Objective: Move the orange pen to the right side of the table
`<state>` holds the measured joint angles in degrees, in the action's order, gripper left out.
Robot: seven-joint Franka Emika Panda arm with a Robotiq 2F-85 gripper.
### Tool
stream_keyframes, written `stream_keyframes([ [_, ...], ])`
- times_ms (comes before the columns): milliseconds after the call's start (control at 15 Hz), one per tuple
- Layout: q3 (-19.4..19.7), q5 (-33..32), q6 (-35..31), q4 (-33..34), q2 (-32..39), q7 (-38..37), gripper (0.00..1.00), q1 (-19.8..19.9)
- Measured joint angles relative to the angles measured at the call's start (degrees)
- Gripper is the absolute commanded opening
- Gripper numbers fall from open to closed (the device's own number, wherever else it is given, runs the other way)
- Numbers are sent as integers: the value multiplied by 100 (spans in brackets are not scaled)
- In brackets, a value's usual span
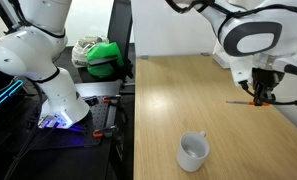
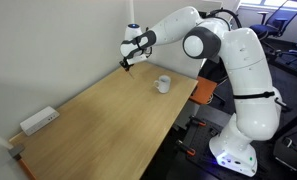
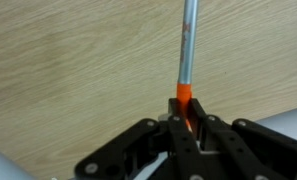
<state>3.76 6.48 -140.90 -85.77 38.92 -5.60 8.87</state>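
Note:
The orange pen (image 1: 238, 101) needs to swing along the table toward the white mug next, moved by my gripper. Then my gripper needs to lower it onto empty wood beside the mug.
My gripper (image 3: 184, 128) is shut on the orange pen (image 3: 184, 98). In the wrist view the pen's orange end sits between the fingers and its grey shaft points away over the table (image 3: 78, 60). In an exterior view the pen (image 1: 238, 101) sticks out sideways from the gripper (image 1: 260, 95), low over the light wood table (image 1: 178, 100) near its far edge. In the exterior view from the table's other end the gripper (image 2: 126, 63) hangs over the far end of the table (image 2: 98, 125); the pen shows there as a thin stick pointing down from the fingers toward the table. The pen is held clear of the wood.
A white mug (image 1: 193, 152) stands on the table, also seen near the table's far end (image 2: 163, 84). A white box (image 2: 38, 121) lies at the near corner. A black cart carrying a green object (image 1: 103, 57) and the white robot base (image 1: 48, 90) stand beside the table.

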Motion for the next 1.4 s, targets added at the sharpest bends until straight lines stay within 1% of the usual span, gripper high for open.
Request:
stream_keyframes([
  [333, 71, 216, 23, 220, 195, -274, 3, 249],
  [733, 119, 470, 25, 261, 272, -405, 3, 578],
  [1067, 333, 491, 51, 261, 319, -698, 3, 684],
  [1400, 460, 503, 110, 261, 378, -905, 3, 801],
])
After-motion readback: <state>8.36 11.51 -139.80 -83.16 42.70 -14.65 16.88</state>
